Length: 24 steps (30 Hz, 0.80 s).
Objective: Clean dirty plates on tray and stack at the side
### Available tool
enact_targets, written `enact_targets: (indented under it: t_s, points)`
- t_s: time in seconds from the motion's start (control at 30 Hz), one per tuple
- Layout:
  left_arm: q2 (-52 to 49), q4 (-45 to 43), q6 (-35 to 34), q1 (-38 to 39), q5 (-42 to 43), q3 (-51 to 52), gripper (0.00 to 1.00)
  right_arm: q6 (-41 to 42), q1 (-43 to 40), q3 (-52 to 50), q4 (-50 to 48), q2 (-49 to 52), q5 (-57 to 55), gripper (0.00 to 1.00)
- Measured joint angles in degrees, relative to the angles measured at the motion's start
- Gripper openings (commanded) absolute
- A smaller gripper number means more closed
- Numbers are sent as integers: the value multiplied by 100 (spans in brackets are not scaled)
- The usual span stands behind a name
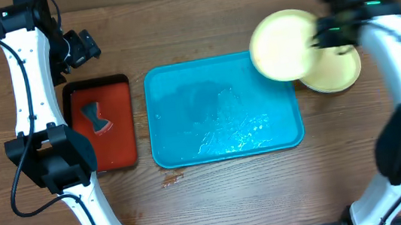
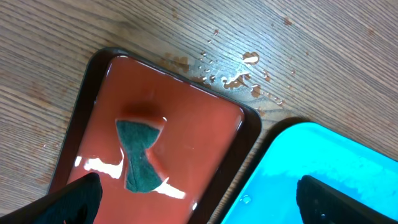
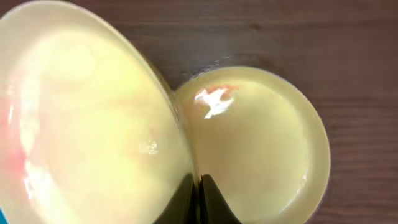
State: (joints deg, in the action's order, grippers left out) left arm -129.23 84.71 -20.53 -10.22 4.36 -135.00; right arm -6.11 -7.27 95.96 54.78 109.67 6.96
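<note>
I need to move my right gripper to the right in the overhead view, then down onto the second plate (image 1: 334, 72) (image 3: 256, 144), to let go of its plate. That plate still hangs over the tray.
My right gripper (image 1: 322, 36) is shut on the rim of a pale yellow-green plate (image 1: 284, 45) and holds it tilted in the air over the turquoise tray's (image 1: 189, 148) far right corner. In the right wrist view the held plate (image 3: 87, 118) fills the left, my fingers (image 3: 198, 198) pinch its edge, and a second pale yellow-green plate (image 3: 255, 146) lies flat on the table below. That plate (image 1: 336, 74) sits right of the tray. The tray is wet and holds no plates. The light blue plate is out of view. My left gripper (image 1: 83, 48) is open above the red tray.
A red tray with a black rim (image 1: 119, 129) stands left of the turquoise tray and holds a dark green sponge (image 1: 96, 118), also in the left wrist view (image 2: 140, 152). Water drops (image 2: 239, 78) lie on the wooden table beyond it.
</note>
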Motion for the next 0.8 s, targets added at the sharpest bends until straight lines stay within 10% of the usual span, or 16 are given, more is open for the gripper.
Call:
enact_targets:
  t_s: [0.43, 0.57, 0.8]
  points:
    - [0, 0, 0, 0, 0, 0, 100, 1093, -1858, -474, -31, 448, 839, 5]
    - [0, 0, 0, 0, 0, 0, 100, 1311, -1845, -654, -310, 538, 671, 39]
    - [0, 0, 0, 0, -2, 0, 100, 1379, -1808, -730, -262, 603, 693, 58]
